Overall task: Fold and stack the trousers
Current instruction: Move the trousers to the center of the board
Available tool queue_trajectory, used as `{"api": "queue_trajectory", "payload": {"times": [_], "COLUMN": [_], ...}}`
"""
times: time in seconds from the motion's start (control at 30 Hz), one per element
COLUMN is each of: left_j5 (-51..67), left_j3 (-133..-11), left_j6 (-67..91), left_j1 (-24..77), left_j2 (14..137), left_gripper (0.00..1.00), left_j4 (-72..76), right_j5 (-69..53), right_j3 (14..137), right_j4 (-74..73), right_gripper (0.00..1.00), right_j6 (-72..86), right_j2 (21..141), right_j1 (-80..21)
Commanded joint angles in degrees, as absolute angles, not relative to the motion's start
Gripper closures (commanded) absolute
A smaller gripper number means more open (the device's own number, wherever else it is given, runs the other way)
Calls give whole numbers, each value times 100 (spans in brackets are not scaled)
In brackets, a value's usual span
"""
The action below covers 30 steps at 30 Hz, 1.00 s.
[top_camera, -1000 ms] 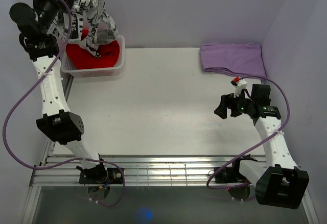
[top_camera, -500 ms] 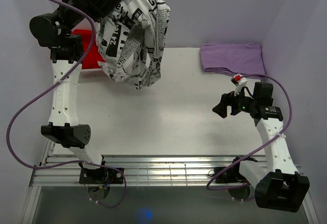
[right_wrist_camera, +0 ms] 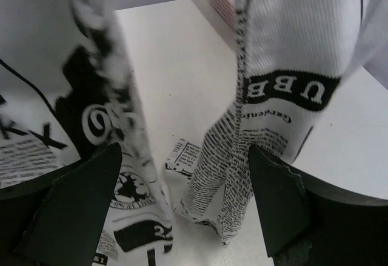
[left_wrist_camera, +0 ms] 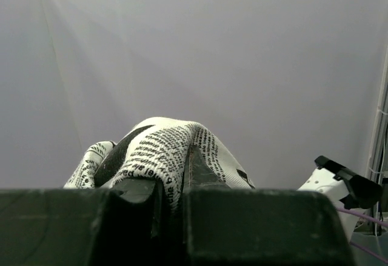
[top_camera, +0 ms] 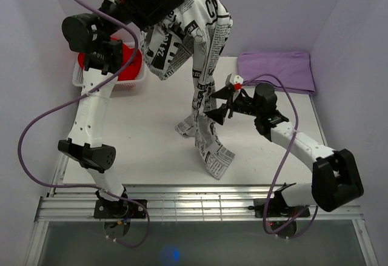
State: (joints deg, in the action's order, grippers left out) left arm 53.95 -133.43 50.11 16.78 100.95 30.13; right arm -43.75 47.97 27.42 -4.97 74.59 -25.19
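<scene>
The hanging leg [top_camera: 200, 99] [right_wrist_camera: 237, 148] is beyond the ends of my right gripper's fingers and between them, so my right gripper should push outward and to the left in the top view onto it next.
The trousers [top_camera: 188, 17], white with black newspaper print, hang from my left gripper [top_camera: 159, 0], which is raised high over the table's back left and shut on a bunch of their cloth. Both legs drop to the table [top_camera: 145, 145], and their ends [top_camera: 209, 151] rest crumpled on it. In the left wrist view the cloth [left_wrist_camera: 163, 148] bulges out from between the fingers [left_wrist_camera: 206, 187]. My right gripper [top_camera: 216, 106] is open right beside the hanging legs. In the right wrist view one leg [right_wrist_camera: 276, 78] hangs between its wide jaws and the other leg [right_wrist_camera: 97, 90] is by the left finger [right_wrist_camera: 85, 199].
A white basket [top_camera: 112, 84] holding a red cloth [top_camera: 124, 60] stands at the back left. A folded lilac-purple cloth [top_camera: 276, 69] lies at the back right. The purple walls are close on the left, right and back.
My left arm swung right and up, carrying the trousers from above the basket out over the table, and the legs unrolled down onto it. My right arm moved left to the hanging legs.
</scene>
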Motion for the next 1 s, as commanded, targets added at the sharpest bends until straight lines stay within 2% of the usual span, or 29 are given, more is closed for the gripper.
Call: {"api": "queue_trajectory", "payload": {"times": [0.0, 0.2, 0.33, 0.37, 0.43, 0.47, 0.53, 0.57, 0.67, 0.73, 0.87, 0.97], "left_j5": [5080, 5124, 5142, 5133, 5133, 5089, 5002, 4940, 4554, 3957, 2509, 1330], "left_j3": [-12973, -12736, -12323, -12209, -12190, -12190, -12269, -12270, -12007, -11262, -10250, -9740], "left_j6": [5054, 5168, 5212, 5212, 5186, 5151, 4905, 4774, 3677, 2382, 294, -973], "left_j1": [1740, 1767, 1767, 1767, 1767, 1767, 1767, 1758, 1696, 1688, 1696, 1687], "left_j2": [9660, 9467, 9247, 9220, 9185, 9185, 9176, 9106, 8678, 8316, 7647, 7445], "left_gripper": [100, 100, 100, 100, 100, 100, 100, 100, 100, 100, 100, 100], "left_j4": [3516, 3586, 3603, 3604, 3595, 3569, 3446, 3193, 2314, 1979, 960, 512], "right_j5": [-3656, -2761, -2794, -2891, -3093, -3198, -3523, -3638, -3865, -4069, -4612, -4842], "right_j3": [5334, 6177, 6906, 7030, 7380, 7487, 7611, 7655, 7446, 7261, 7198, 7741], "right_j4": [4061, 4544, 4667, 4676, 4650, 4606, 4292, 4098, 3123, 2622, 439, -857], "right_gripper": [10, 10, 10, 3, 17, 37, 65, 91, 92, 92, 92, 92], "right_j6": [-571, -316, -115, -71, 139, 141, 27, 26, -412, -509, -1492, -2616], "right_j2": [8235, 9412, 10079, 10194, 10475, 10546, 10582, 10521, 10004, 9461, 8580, 8210], "right_j1": [-2610, -2672, -2689, -2698, -2733, -2742, -2734, -2707, -2418, -1874, -627, 655]}}
